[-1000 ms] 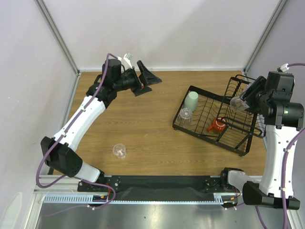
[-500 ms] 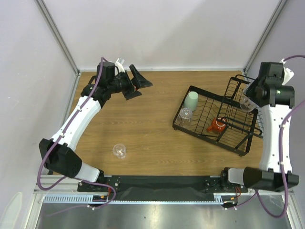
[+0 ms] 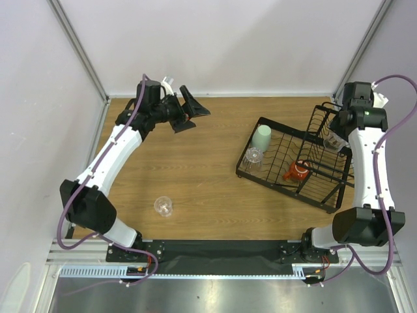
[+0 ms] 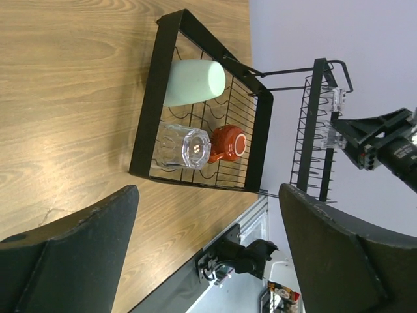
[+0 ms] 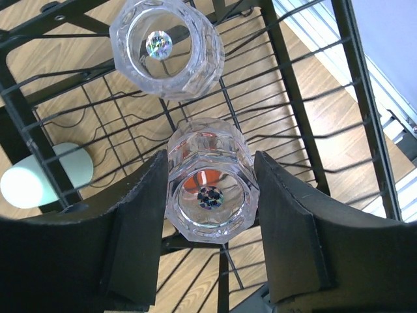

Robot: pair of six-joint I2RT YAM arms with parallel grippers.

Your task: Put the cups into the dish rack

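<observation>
The clear tumbler still stands on the tabletop outside the rack, so the robot will bring its open left gripper back and down to close on the clear tumbler's rim.
The black wire dish rack stands at the right. In its tray lie a mint-green cup, a clear tumbler and an orange-red mug. My right gripper is shut on another clear tumbler, held over the rack's taller basket section; the wrist view shows the fingers pressing both its sides. One more clear tumbler stands on the table, front left. My left gripper is open and empty at the back left, high above the table.
The left wrist view looks across the wooden table to the rack, with the mint cup, tumbler and mug in it. Grey walls close in the table at the back and sides.
My right arm has come down with the tumbler, still over the rack's tall section. The left gripper has drifted slightly left and stays open.
</observation>
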